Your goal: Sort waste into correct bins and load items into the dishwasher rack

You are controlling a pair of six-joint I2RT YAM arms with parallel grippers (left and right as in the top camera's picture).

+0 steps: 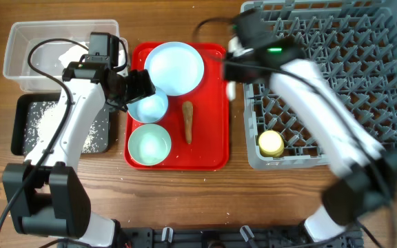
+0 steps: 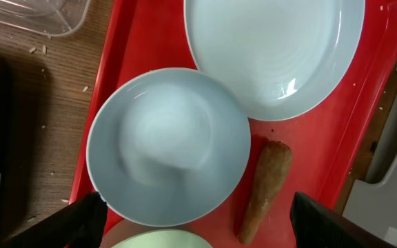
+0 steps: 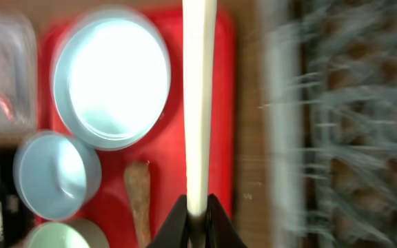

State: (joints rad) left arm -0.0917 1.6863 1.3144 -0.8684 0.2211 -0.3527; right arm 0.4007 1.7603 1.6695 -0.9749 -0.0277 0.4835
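The rack (image 1: 336, 76) beside the yellow cup (image 1: 270, 142) is empty. My right gripper will swing to the right in the overhead view, turn, and lower the spoon there next.
On the red tray (image 1: 212, 138) lie a pale-blue plate (image 1: 174, 67), a pale-blue bowl (image 1: 150, 109), a mint-green bowl (image 1: 149, 145) and a brown cone-shaped food piece (image 1: 187, 122). My left gripper (image 1: 143, 86) hovers open over the pale-blue bowl (image 2: 167, 148); its black fingers (image 2: 74, 224) stand wide to either side, holding nothing. My right gripper (image 3: 197, 213) is shut on the handle of a white plastic spoon (image 3: 200, 103), at the gap between the red tray and the dishwasher rack (image 1: 336, 76). A small yellow cup (image 1: 270, 142) stands in the rack's front left corner.
A clear tub (image 1: 19, 65) with crumpled white tissue (image 1: 67, 52) stands at the back left. In front of it, a black tray (image 1: 26, 141) holds scattered rice grains (image 1: 36, 120). The right arm's white link stretches across the rack's front part.
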